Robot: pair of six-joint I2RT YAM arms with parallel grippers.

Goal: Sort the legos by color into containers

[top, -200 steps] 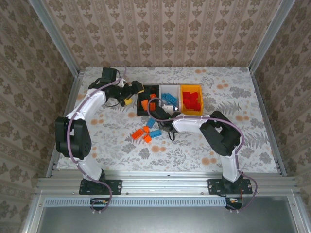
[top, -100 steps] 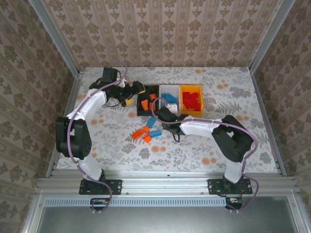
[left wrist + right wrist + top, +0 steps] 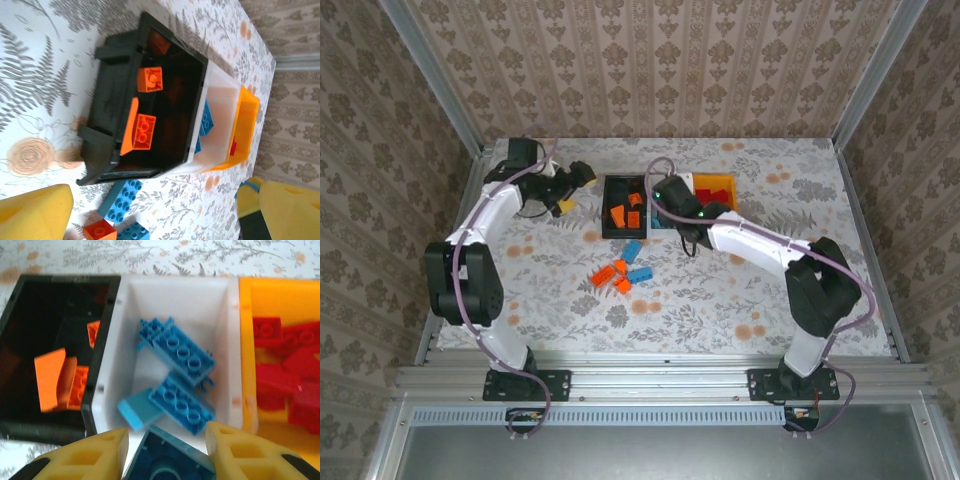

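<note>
The blue lego should go in with the matching ones next, so my right gripper needs to move outward past the near side of the white container and let it go there.
My right gripper (image 3: 167,456) is shut on a blue lego (image 3: 169,462) and hangs over the near edge of the white container (image 3: 175,295), which holds blue legos (image 3: 182,354). The black container (image 3: 50,305) to its left holds orange legos (image 3: 60,377). To its right the yellow-orange container (image 3: 280,295) holds red legos (image 3: 287,375). From the top, the right gripper (image 3: 662,205) covers most of the white container (image 3: 682,179). My left gripper (image 3: 576,190) stands open, with nothing in it, left of the black container (image 3: 608,210). Loose orange and blue legos (image 3: 622,270) lie on the table in front of the containers.
In the left wrist view a blue lego (image 3: 120,197) and an orange lego (image 3: 100,231) lie just outside the black container's near wall (image 3: 107,125). The floral table top (image 3: 770,290) is bordered by metal rails and patterned walls.
My right gripper has lifted from the loose pile and travelled back to the white container with a blue lego in it. The left gripper has drawn back leftward from the black container.
</note>
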